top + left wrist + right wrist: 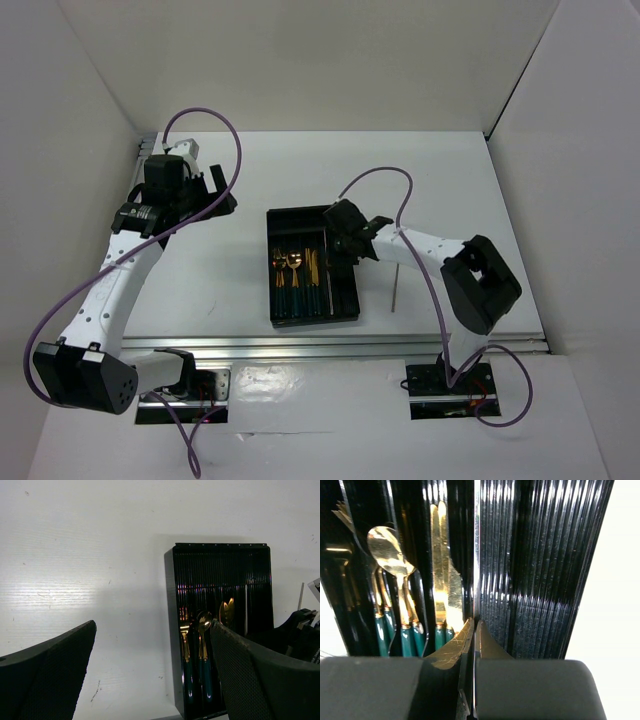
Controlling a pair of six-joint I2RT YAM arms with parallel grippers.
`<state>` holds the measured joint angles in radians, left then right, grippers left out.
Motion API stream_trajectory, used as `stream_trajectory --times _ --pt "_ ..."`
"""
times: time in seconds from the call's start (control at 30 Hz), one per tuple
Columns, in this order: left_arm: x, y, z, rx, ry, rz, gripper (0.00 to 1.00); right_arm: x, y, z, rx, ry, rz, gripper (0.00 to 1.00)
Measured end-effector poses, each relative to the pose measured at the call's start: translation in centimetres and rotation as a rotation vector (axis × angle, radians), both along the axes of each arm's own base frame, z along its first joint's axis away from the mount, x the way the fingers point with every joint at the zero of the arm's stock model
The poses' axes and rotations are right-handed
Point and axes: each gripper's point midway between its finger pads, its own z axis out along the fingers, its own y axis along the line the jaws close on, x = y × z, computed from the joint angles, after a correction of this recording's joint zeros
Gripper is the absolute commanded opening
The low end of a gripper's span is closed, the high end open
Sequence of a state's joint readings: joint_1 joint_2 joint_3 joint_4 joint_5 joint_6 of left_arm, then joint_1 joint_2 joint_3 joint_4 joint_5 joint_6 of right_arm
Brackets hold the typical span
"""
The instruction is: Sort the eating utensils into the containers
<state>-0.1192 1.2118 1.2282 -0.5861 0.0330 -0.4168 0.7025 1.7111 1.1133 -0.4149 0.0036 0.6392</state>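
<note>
The grey stick goes down next, edging toward the knives, as the tray's ribbed section beside the knives lies empty under it. My right gripper then releases the stick there.
The black tray [272,270] lies mid-table; it also shows in the left wrist view [220,565] and the right wrist view [540,570]. Gold-headed, teal-handled forks [340,515], spoons [387,550] and knives [442,570] lie in its left compartments [295,270]. My right gripper [350,240] hangs over the tray's right part, its jaws [476,625] shut on a thin grey stick [476,555] that points lengthwise along the tray [246,610]. A second grey stick [395,285] lies on the table right of the tray. My left gripper [215,190] is open and empty, at the far left [152,670].
White walls enclose the table at the left, back and right. A metal rail [340,345] runs along the near edge, just in front of the tray. The right arm's elbow [480,285] stands right of the loose stick.
</note>
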Motion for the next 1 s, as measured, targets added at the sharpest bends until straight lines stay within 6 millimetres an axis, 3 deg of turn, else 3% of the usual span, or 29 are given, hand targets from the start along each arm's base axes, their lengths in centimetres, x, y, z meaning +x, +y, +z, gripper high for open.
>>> stream_trajectory --times 0.47,1.0 --pt "0.0 0.0 0.0 0.000 0.002 0.000 1.00 -0.5 -0.1 -2.7 -0.037 0.052 0.006 0.00" --pt "-0.1 0.0 -0.1 0.000 0.006 -0.001 1.00 -0.5 0.6 -2.5 -0.005 0.056 -0.001 0.00"
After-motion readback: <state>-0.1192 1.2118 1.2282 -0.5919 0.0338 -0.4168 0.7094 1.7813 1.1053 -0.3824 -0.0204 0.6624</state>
